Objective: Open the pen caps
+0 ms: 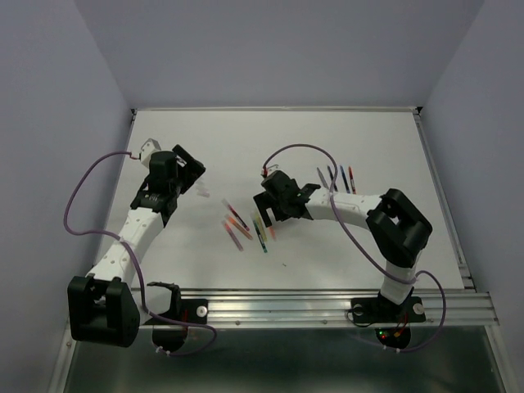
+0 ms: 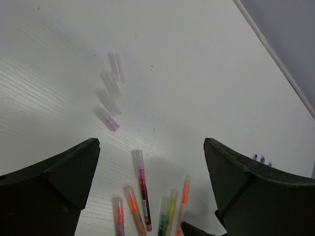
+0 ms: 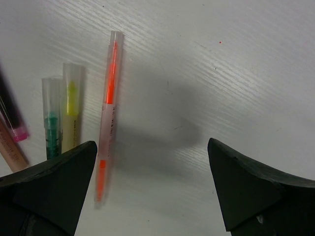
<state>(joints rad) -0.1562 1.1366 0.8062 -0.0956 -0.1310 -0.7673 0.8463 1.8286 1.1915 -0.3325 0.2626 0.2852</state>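
Note:
The orange pen lies just inside one open finger, so my right gripper lowers slightly and closes around the pen's pale body next.
Several capped pens [image 1: 246,228] lie fanned out mid-table. The left wrist view shows a dark red pen [image 2: 141,189], orange [image 2: 133,209], pink [image 2: 118,216], green [image 2: 163,220] and yellow [image 2: 172,206] ones, each under a clear pen cap [image 2: 138,160]. Several loose clear caps [image 2: 109,101] lie farther out. My left gripper [image 2: 151,145] [image 1: 188,170] hangs open above the table, holding nothing. My right gripper [image 3: 152,143] [image 1: 274,211] is open and empty too, and a slim orange pen [image 3: 109,113] lies just inside its left finger [image 3: 59,182]. Yellow [image 3: 71,105] and green [image 3: 51,123] pens lie left of it.
A few dark pens [image 1: 340,178] lie apart at the back right, behind the right arm. Purple cables [image 1: 78,192] loop beside both arms. The white table [image 1: 368,131] ends in a raised rail on the right [image 1: 446,205] and a metal bar at the near edge [image 1: 327,301].

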